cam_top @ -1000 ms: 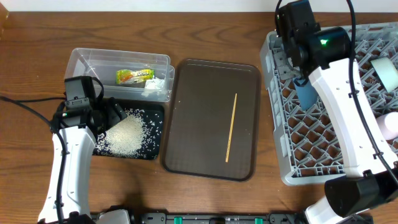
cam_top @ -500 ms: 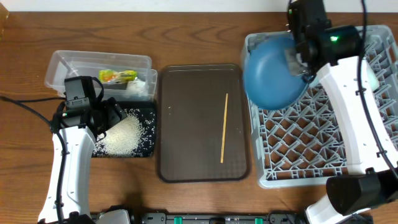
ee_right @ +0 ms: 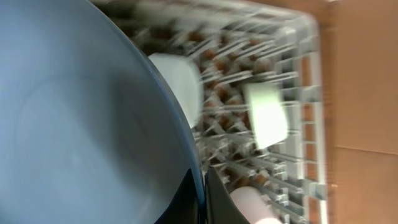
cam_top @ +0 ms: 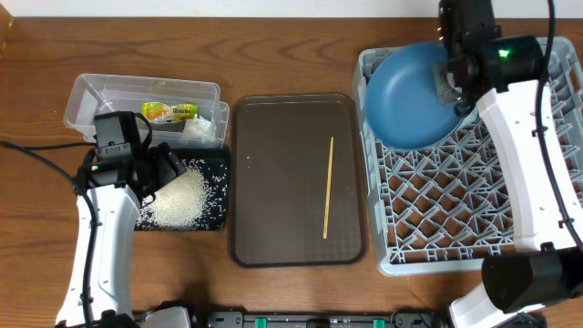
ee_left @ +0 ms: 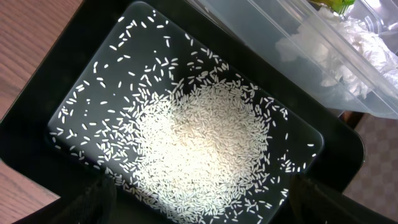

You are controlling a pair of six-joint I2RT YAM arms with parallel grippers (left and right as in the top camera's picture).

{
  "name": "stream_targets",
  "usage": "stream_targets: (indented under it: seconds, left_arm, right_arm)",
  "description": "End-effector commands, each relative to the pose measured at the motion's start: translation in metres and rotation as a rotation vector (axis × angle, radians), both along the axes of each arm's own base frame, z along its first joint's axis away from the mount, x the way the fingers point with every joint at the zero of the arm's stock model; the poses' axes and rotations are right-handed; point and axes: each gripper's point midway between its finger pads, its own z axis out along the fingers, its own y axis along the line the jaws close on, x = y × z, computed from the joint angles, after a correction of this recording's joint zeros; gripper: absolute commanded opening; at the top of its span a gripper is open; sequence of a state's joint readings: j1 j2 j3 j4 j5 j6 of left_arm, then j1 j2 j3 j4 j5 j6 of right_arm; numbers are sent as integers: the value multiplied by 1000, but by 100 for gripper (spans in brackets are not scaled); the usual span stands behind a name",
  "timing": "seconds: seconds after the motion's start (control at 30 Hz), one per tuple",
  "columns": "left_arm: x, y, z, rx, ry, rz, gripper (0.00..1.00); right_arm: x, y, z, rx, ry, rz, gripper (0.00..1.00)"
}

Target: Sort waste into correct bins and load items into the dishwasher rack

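Observation:
My right gripper shifts to its right in the overhead view next, tilts, lowers and releases the plate (cam_top: 408, 96). The rack's empty pegs between the bowls lie below it on that side.
My right gripper (cam_top: 448, 87) is shut on the rim of the dark blue plate (cam_top: 408, 96) and holds it tilted over the back left corner of the grey dishwasher rack (cam_top: 455, 219). In the right wrist view the fingers (ee_right: 204, 193) pinch the plate (ee_right: 81, 124); a white-blue bowl (ee_right: 180, 87), a mint bowl (ee_right: 266, 115) and a pink-white cup (ee_right: 252, 206) lie in the rack (ee_right: 298, 56). My left gripper (cam_top: 159, 169) is open over the black tray (cam_top: 214, 164) with the rice pile (ee_left: 199, 137). The clear tub (cam_top: 100, 91) holds the wrapper (cam_top: 168, 111) and tissue (cam_top: 196, 129).
The brown serving tray (cam_top: 273, 182) lies between the bins and the rack, with the thin wooden stick (cam_top: 328, 187) on its right half. In the left wrist view the clear tub (ee_left: 280, 37) with tissue (ee_left: 351, 46) borders the black tray (ee_left: 56, 81).
The right gripper has lifted the plate from on edge in the rack to face up, then shifted it slightly right and back. The left arm has not moved.

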State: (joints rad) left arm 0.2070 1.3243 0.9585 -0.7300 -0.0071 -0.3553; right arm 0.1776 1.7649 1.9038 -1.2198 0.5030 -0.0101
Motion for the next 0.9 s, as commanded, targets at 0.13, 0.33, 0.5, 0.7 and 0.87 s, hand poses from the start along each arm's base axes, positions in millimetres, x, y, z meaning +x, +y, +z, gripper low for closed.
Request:
stream_targets:
  seconds: [0.13,0.33,0.5,0.7,0.87]
  left_arm:
    - [1,3,5,13,-11,9,91]
    - [1,3,5,13,-11,9,91]
    - [1,3,5,13,-11,9,91]
    - [1,3,5,13,-10,10,91]
    - [1,3,5,13,-11,9,91]
  right_arm:
    - [12,-59,51,-233,-219,-243,1]
    - [32,-94,92,-319,-402,-335,1]
    - [46,-123,112,-442,-388,-274,1]
    - [59,-158,121,-564,-362,-259,1]
    - [70,-174,99,-607,-281,-245,1]
